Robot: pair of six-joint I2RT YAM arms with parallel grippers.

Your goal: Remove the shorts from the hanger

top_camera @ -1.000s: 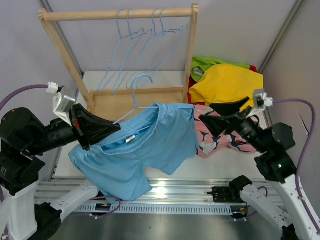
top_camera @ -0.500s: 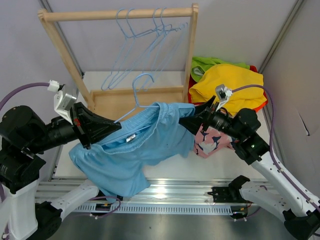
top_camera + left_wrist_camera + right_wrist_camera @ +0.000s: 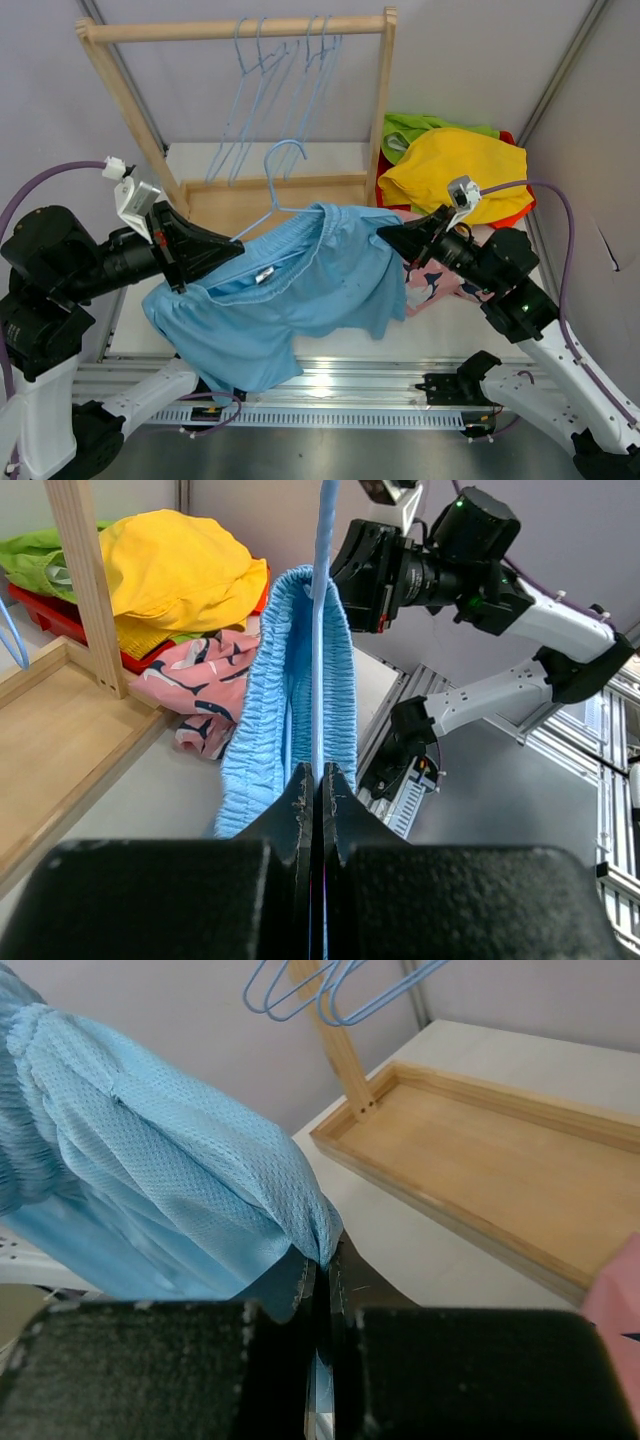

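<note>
My right gripper should next move outward and to the right in the top view, over the yellow shorts, and release its fabric, because other shorts are heaped there.
Light blue shorts (image 3: 300,290) hang on a light blue wire hanger (image 3: 280,165) held in the air in front of the wooden rack. My left gripper (image 3: 235,247) is shut on the hanger's wire (image 3: 322,660) at the shorts' left end; the waistband (image 3: 290,670) stretches away from it. My right gripper (image 3: 382,234) is shut on the right edge of the shorts (image 3: 200,1180), with fabric pinched between its fingertips (image 3: 322,1258).
The wooden rack (image 3: 240,28) carries several empty blue hangers (image 3: 290,80) above its wooden base tray (image 3: 270,195). At the right lie yellow shorts (image 3: 455,165), lime green shorts (image 3: 420,125) and pink whale-print shorts (image 3: 430,285).
My right gripper swung in from the right toward the shorts' right edge and closed on the fabric. The left gripper kept hold of the hanger.
</note>
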